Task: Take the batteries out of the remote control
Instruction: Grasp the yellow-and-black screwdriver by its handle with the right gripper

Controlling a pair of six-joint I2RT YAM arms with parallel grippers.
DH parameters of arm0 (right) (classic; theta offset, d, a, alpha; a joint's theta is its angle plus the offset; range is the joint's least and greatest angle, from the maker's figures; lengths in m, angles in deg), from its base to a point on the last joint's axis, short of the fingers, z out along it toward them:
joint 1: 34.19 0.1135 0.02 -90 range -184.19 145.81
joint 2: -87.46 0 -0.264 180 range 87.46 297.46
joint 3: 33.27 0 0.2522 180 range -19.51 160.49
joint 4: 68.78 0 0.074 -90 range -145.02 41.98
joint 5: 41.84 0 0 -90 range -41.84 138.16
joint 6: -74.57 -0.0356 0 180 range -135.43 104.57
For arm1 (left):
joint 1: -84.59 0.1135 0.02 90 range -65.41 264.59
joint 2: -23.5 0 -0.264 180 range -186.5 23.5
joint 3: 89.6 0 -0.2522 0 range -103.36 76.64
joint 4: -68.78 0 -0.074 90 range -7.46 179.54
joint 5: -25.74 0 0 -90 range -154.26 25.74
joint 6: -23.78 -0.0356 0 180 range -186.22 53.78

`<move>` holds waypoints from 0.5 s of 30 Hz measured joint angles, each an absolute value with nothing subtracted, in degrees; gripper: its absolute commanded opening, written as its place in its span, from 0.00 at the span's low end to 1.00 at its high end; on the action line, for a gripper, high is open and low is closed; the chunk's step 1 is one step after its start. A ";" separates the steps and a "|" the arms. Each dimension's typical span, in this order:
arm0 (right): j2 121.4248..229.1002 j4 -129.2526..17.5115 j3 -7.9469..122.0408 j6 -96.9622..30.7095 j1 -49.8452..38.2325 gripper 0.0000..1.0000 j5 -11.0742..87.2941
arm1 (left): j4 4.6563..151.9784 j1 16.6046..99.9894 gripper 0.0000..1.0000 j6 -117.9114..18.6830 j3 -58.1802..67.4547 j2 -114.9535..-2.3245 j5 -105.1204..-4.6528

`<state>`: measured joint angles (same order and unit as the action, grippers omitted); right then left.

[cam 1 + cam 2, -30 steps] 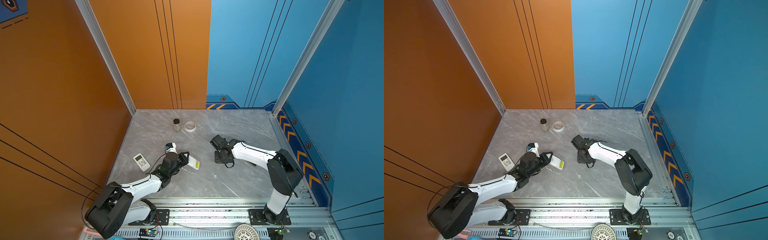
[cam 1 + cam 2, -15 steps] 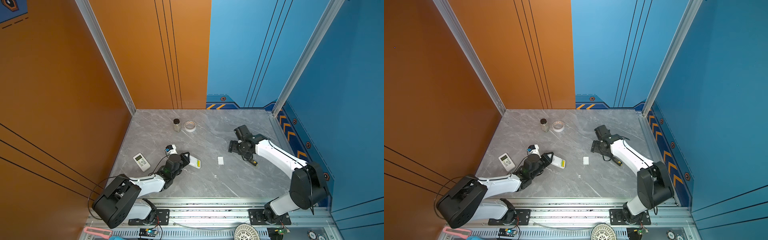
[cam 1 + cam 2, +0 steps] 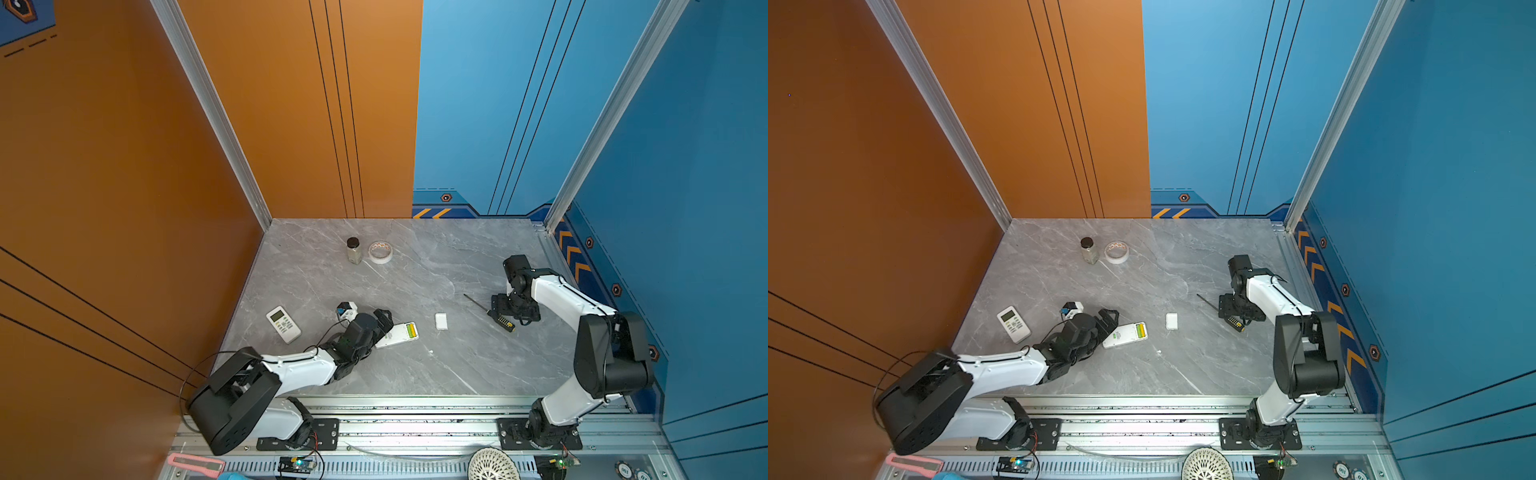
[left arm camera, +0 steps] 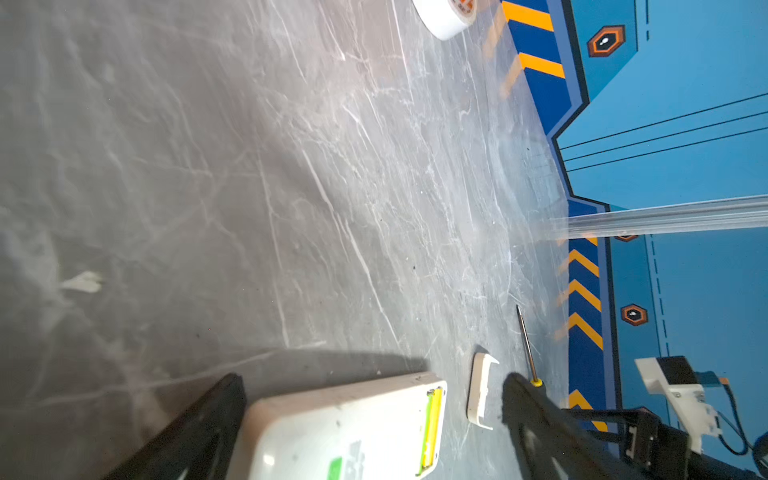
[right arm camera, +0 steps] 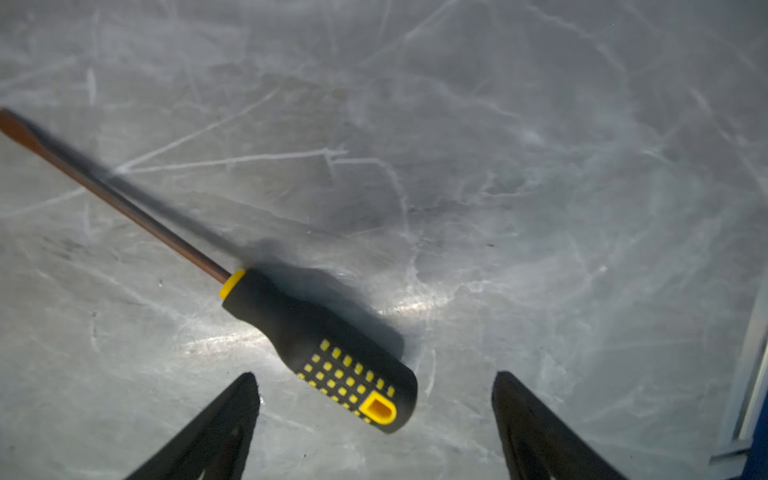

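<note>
My right gripper turns toward the line of the screwdriver's handle (image 3: 502,321) (image 5: 324,348) next, lowers around it and closes, since the handle slants below between the open fingers.
The white remote control (image 3: 395,336) (image 3: 1124,336) lies face down on the grey table. Its end compartment is uncovered, and the batteries (image 3: 411,330) (image 3: 1141,331) sit in it as green and orange strips. The left wrist view shows only a yellow-green battery (image 4: 430,428) in the slot. My left gripper (image 3: 384,321) (image 4: 374,378) is open and straddles the remote's other end, with a gap on one side. My right gripper (image 3: 509,312) (image 5: 374,377) is open at the right, above the handle of a black-and-yellow screwdriver (image 5: 324,349) (image 3: 503,322) lying loose on the table.
A small white battery cover (image 3: 441,321) (image 4: 480,390) lies between the remote and the screwdriver. A second white remote (image 3: 283,324) lies at the left. A dark-lidded jar (image 3: 353,250) and a tape roll (image 3: 380,252) stand near the back wall.
My right gripper moved from beside the remote to the right and opened above the screwdriver. The battery cover now lies on the table. My left gripper opened around the remote.
</note>
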<state>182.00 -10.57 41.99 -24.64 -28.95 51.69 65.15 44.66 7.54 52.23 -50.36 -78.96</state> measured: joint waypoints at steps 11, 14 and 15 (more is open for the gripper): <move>188.89 -10.16 44.20 -11.55 -28.23 0.65 47.85 | 102.61 51.11 0.98 3.84 34.42 -39.08 -77.08; 189.85 -11.12 43.82 -9.97 -27.16 0.48 47.80 | 107.27 51.11 0.98 2.49 29.39 -39.19 -74.59; 189.72 -11.60 43.54 -9.67 -26.77 0.41 47.98 | 108.21 51.11 0.98 2.09 27.78 -39.37 -73.75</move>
